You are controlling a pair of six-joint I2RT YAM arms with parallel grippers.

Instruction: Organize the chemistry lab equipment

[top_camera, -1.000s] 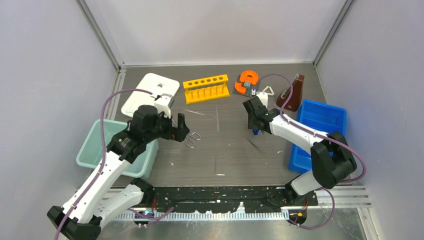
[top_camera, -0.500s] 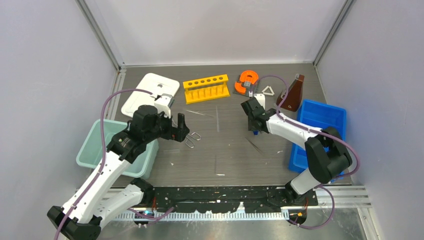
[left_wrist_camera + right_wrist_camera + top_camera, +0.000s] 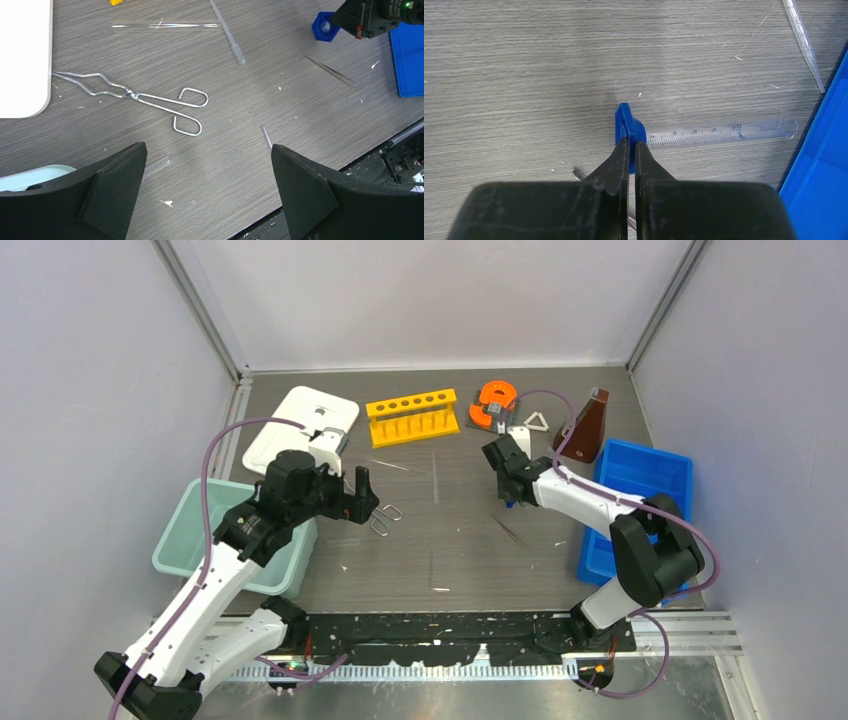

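Note:
The robot next needs to lift the tube in its right gripper, with the tube's foot turned upward, outward over the rack's bare end peg [image 3: 447,422] by the orange piece, then lower the tube onto it and release.
My right gripper [image 3: 632,145] is shut on the small blue hexagonal piece [image 3: 630,125], the foot of a clear graduated tube [image 3: 724,132] that lies along the table. In the top view this gripper [image 3: 510,494] is right of centre. My left gripper [image 3: 207,150] is open and empty, hovering near the wire metal tongs [image 3: 135,95], which lie flat on the table [image 3: 385,518]. A thin clear rod [image 3: 227,32] lies beyond them. The yellow six-hole rack [image 3: 412,416], white triangle [image 3: 537,421] and brown flask [image 3: 585,430] stand at the back.
A blue bin [image 3: 640,480] sits at the right and a teal bin [image 3: 190,530] at the left under my left arm. A white slab [image 3: 300,425] lies at the back left. The orange horseshoe piece [image 3: 493,403] stands beside the rack. A clear tube [image 3: 165,26] lies near the rod.
My right gripper has moved down slightly and closed on the blue piece. The left arm has not moved.

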